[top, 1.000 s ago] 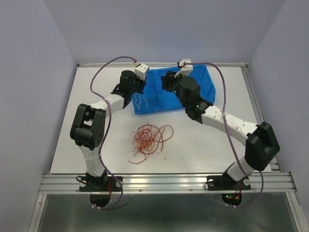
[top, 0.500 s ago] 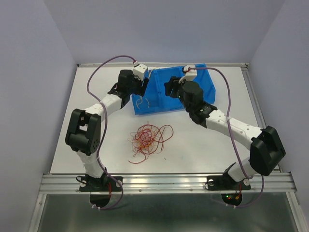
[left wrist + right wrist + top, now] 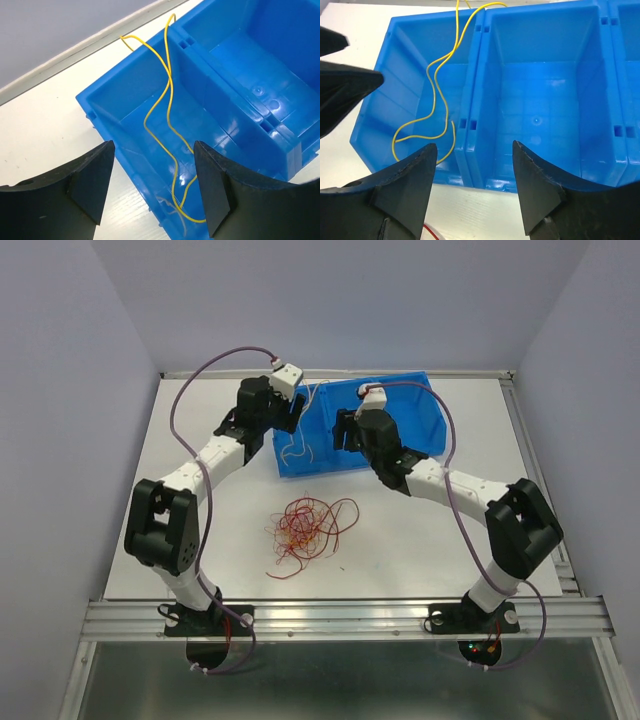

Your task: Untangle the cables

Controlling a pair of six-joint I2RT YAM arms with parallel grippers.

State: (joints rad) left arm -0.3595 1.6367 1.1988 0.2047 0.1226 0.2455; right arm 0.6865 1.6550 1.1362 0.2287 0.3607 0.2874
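I need to reach outward with my left gripper next and lower it onto the pale yellow cable's crossing (image 3: 306, 405) (image 3: 170, 77), where both parts of the cable meet, because the crossing is outward of and below my left gripper.
A tangle of dark red and orange cables (image 3: 305, 530) lies on the white table in front of the blue bin (image 3: 400, 405). One pale yellow cable (image 3: 169, 95) (image 3: 436, 67) (image 3: 294, 450) lies loose in the bin's left compartment, its far end draped over the back rim. My left gripper (image 3: 154, 186) (image 3: 292, 418) hovers open above that compartment's far-left part, holding nothing. My right gripper (image 3: 472, 182) (image 3: 343, 432) stands open over the bin's front wall by the divider, also holding nothing. A bit of red cable (image 3: 431, 232) shows at the bottom edge of the right wrist view.
The bin has several compartments; the middle one (image 3: 540, 90) holds nothing. The left gripper's black fingers (image 3: 345, 85) show at the left of the right wrist view, close beside the bin. Raised rails border the table's far edge (image 3: 340, 373) and right edge (image 3: 525, 440).
The left gripper has opened and let go of the pale yellow cable, which now lies in the bin. The right gripper has moved down and opened wider. The bin has stayed in place.
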